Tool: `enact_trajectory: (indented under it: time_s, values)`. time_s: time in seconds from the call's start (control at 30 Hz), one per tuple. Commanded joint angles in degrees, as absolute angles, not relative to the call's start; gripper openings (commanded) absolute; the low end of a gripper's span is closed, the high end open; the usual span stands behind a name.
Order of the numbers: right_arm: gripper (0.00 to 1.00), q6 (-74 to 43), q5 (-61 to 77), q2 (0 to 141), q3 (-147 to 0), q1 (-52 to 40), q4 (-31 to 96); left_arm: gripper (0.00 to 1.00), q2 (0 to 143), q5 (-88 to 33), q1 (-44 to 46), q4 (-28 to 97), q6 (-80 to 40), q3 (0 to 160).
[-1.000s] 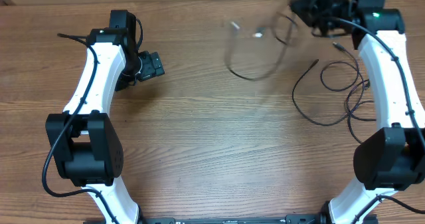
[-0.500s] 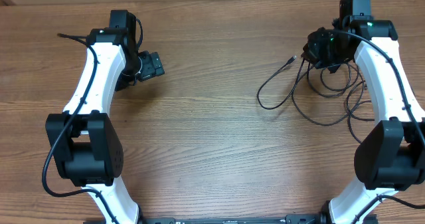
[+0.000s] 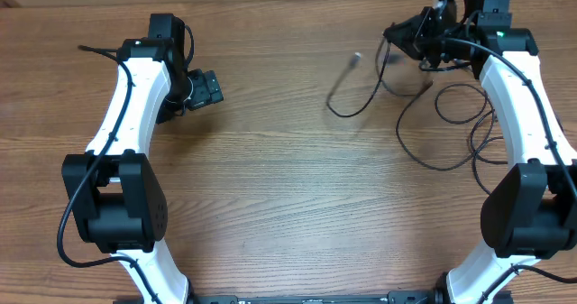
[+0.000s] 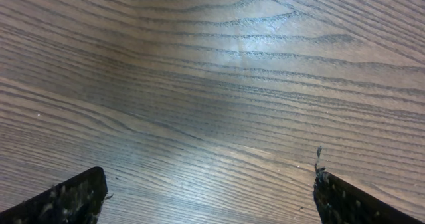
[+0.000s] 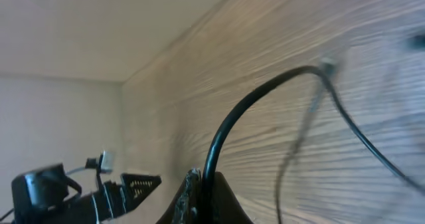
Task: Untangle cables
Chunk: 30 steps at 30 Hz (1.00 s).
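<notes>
I will next move my right gripper back and down toward my base and release the lifted cable on bare wood between the loose loops.
My right gripper (image 3: pixel 415 41) hovers at the table's far right, shut on one thin black cable (image 3: pixel 345 115). That cable swings out to the left, and its small plug end (image 3: pixel 357 59) is lifted and blurred. In the right wrist view the cable (image 5: pixel 252 101) rises in an arc from between the closed fingers of my right gripper (image 5: pixel 204 199). More cables (image 3: pixel 442 169) lie in loose loops on the wood below and right of this gripper. Far to the left, my left gripper (image 3: pixel 212 89) stands wide open over bare wood, and the left wrist view shows nothing between its tips (image 4: pixel 209 179).
The brown wooden table (image 3: pixel 288 187) ends at a pale wall along the far edge, close behind the right gripper. The white right arm (image 3: pixel 532 115) lies over part of the loose loops. The white left arm (image 3: pixel 126 96) stands along the left side.
The right gripper has swung back up and left with the cable, and the plug end has lifted off the wood again. The left arm has not moved.
</notes>
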<state>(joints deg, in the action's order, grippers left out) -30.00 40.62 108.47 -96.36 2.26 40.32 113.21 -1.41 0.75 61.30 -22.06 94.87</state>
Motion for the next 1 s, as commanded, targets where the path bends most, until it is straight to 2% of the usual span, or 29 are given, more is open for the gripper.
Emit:
enact_trajectory:
  time_s: [0.0, 0.4, 0.77, 0.97]
  values:
    - [0.04, -28.27, 37.1, 107.44, -95.9, 2.31, 42.26, 1.0, 113.14, -0.89, 1.15, 61.25, -21.39, 95.29]
    - [0.04, -28.45, 19.16, 107.44, -88.18, 3.84, 51.48, 1.0, 113.12, -0.89, 1.15, 61.25, -21.39, 95.29]
    - [0.04, -28.73, 13.58, 107.44, -81.54, 4.43, 55.16, 1.0, 113.14, -0.89, 1.15, 61.25, -21.39, 95.29]
    - [0.04, -35.4, 5.58, 107.44, -76.66, 4.43, 57.6, 1.0, 113.14, -0.89, 1.15, 61.25, -21.39, 95.29]
